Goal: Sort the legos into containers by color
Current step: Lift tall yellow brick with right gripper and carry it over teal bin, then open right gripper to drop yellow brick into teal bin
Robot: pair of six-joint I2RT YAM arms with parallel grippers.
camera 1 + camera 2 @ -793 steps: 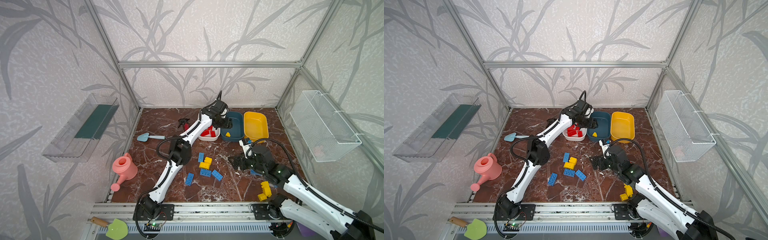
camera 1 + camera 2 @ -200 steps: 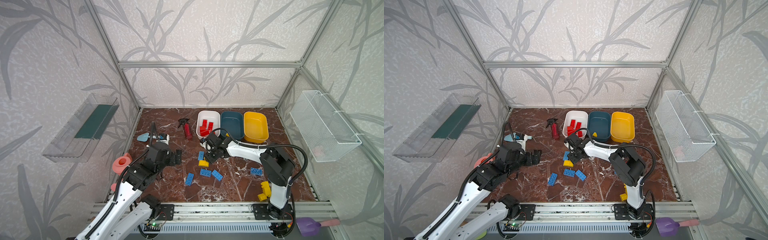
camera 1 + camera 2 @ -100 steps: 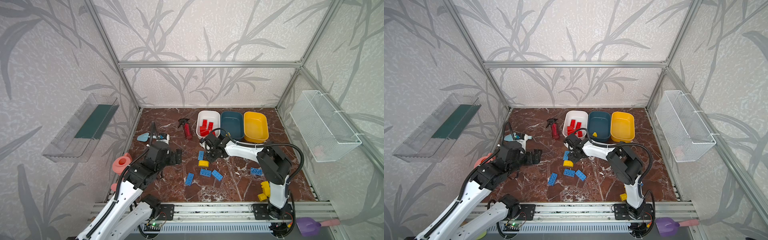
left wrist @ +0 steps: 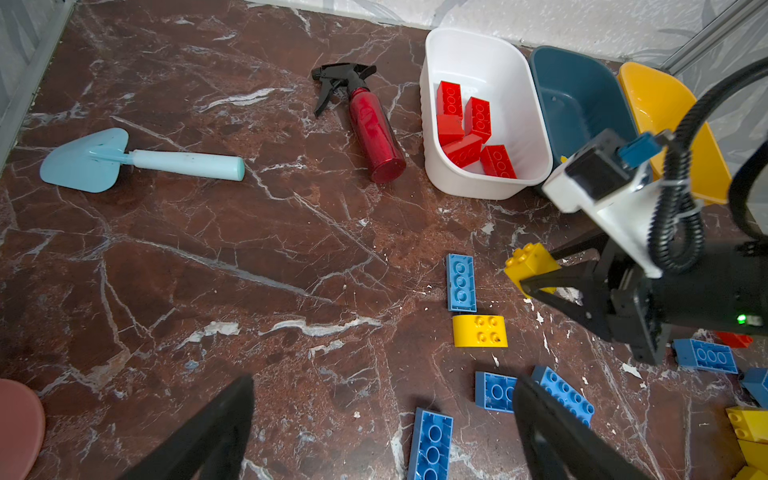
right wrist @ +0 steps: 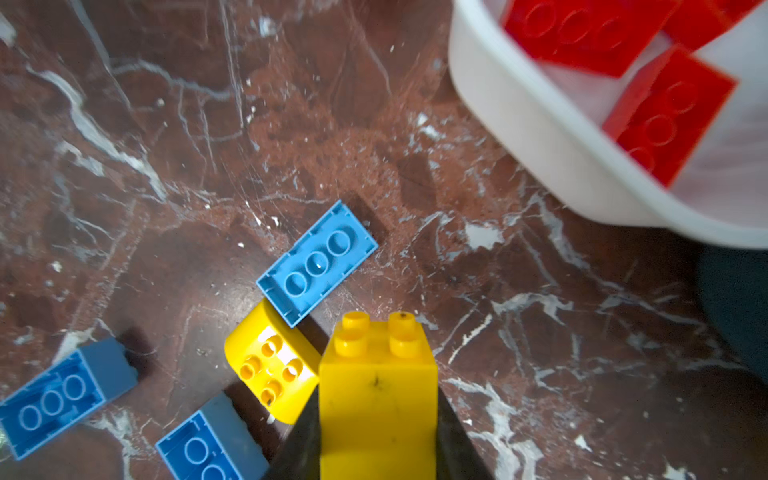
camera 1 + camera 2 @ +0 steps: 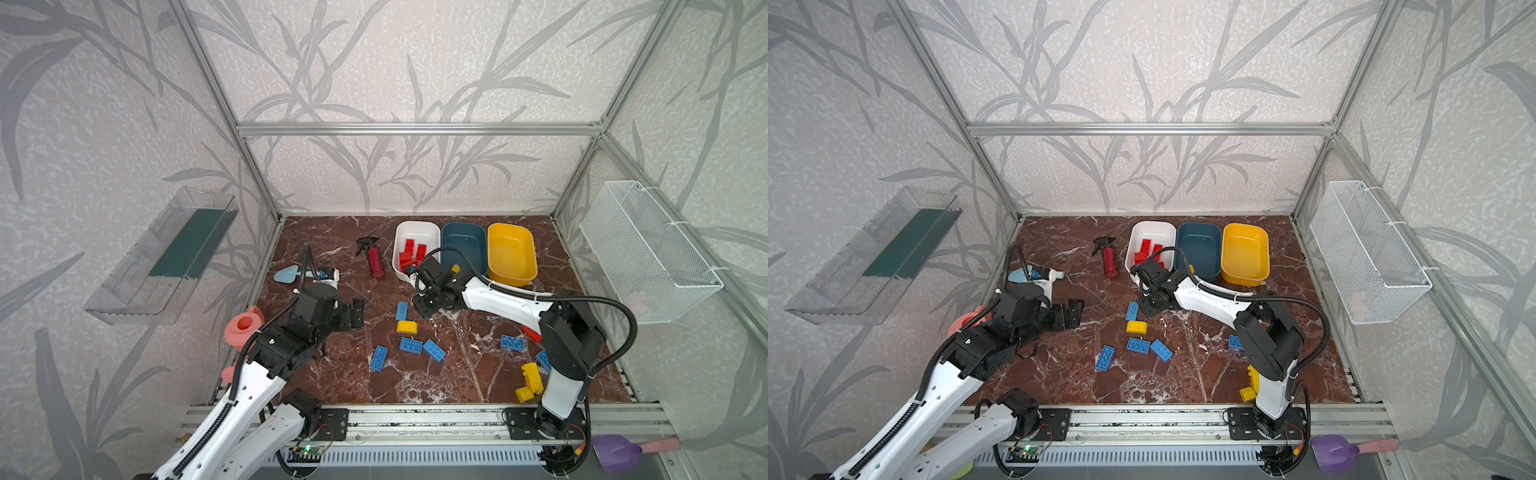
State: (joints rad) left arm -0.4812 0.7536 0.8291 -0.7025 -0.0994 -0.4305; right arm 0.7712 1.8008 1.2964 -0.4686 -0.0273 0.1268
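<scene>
The teal container [image 6: 463, 241] [image 5: 737, 304] outward of my right gripper has a small yellow piece in it, so my right gripper will next lift the yellow lego outward over the container and let go of it.
My right gripper [image 6: 419, 305] is shut on a yellow lego [image 5: 378, 395], held just above the floor in front of the white container [image 6: 419, 232]; the left wrist view shows that lego [image 4: 530, 262] between the black fingers. Several red legos [image 4: 469, 120] lie in the white container. Beside it stand the teal container [image 6: 463, 241], with a small yellow piece [image 6: 456, 269] inside, and the yellow container [image 6: 511, 249]. Loose on the floor are a rounded yellow lego [image 6: 407, 326] and several blue legos [image 6: 411, 345]. My left gripper [image 6: 355, 313] hangs open and holds nothing, left of them.
More yellow legos [image 6: 530, 376], a blue one [image 6: 513, 343] and a red one [image 6: 530, 333] lie by the right arm's base. A dark-red spray bottle [image 6: 374, 262], a light-blue trowel [image 6: 286, 274] and a pink watering can [image 6: 245, 328] sit at the left. A wire basket [image 6: 648, 257] hangs on the right wall.
My right gripper has shut on the yellow lego and raised it slightly. Four seconds ago the left arm reached over the containers; it now sits back at the left.
</scene>
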